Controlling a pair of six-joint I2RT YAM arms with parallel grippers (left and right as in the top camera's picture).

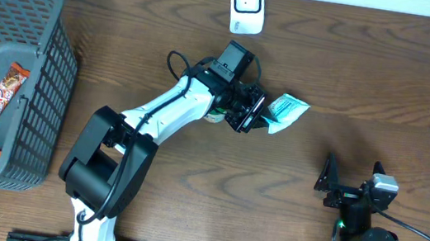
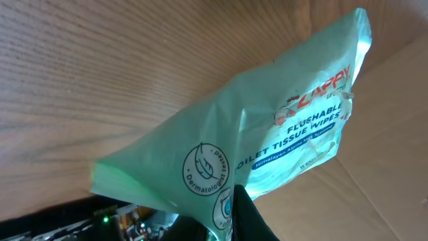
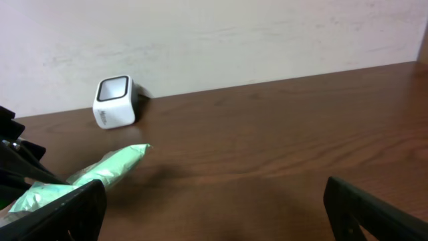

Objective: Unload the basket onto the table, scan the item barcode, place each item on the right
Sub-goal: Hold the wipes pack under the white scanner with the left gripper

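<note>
I should next tip my left gripper downward and lower the pack, which is still held clear of the wood, to release it on the bare tabletop below the gripper.
The item is a pale green pack of flushable tissue wipes (image 1: 284, 113), held above the table near its middle. My left gripper (image 1: 256, 114) is shut on the pack's left end. In the left wrist view the wipes pack (image 2: 267, 140) fills the frame with its printed front toward the camera; no barcode shows there. The white scanner (image 1: 247, 6) stands at the table's back edge, apart from the pack, and the scanner (image 3: 115, 102) also shows in the right wrist view behind the pack (image 3: 87, 175). My right gripper (image 1: 354, 182) rests open at the front right, holding nothing.
A grey plastic basket (image 1: 38, 72) sits at the left edge with a red snack packet (image 1: 0, 96) inside. A small green-and-white object (image 1: 215, 117) lies under my left arm. Wall runs behind the scanner.
</note>
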